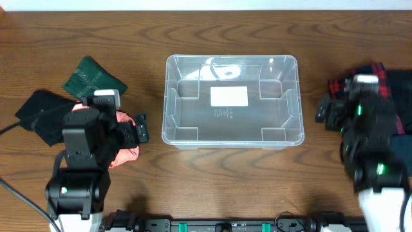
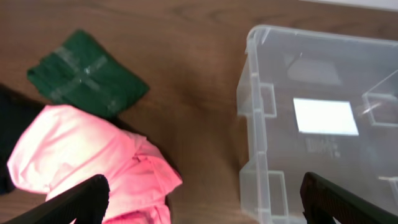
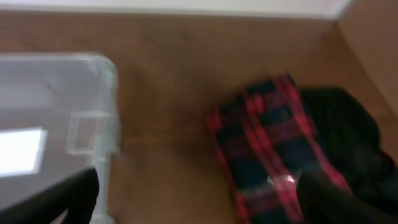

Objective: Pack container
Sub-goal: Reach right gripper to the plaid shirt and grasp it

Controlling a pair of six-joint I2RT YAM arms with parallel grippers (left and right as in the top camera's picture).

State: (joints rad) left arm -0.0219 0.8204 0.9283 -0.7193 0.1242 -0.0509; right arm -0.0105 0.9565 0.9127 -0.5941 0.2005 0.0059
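I need to bring my right gripper lower, so that it gets down to the plaid cloth's edge facing the bin (image 3: 227, 163).
The container (image 1: 171, 96) is a clear plastic bin with a white label on its bottom, in the middle of the table. It holds no clothes. It also shows in the left wrist view (image 2: 252, 93) and the right wrist view (image 3: 93, 68). A pink garment (image 2: 81, 155) lies left of it under my left arm (image 1: 122, 151). My left gripper (image 2: 202, 202) is open and empty, between the pink garment and the bin. My right gripper (image 3: 199, 199) is open and empty above a red and dark plaid cloth (image 3: 267, 149) right of the bin.
A green folded cloth (image 1: 93, 77) lies at the back left, and shows in the left wrist view (image 2: 84, 71). A black cloth (image 1: 38, 113) lies at the far left. Another black garment (image 3: 348, 137) lies right of the plaid cloth near the table's right edge.
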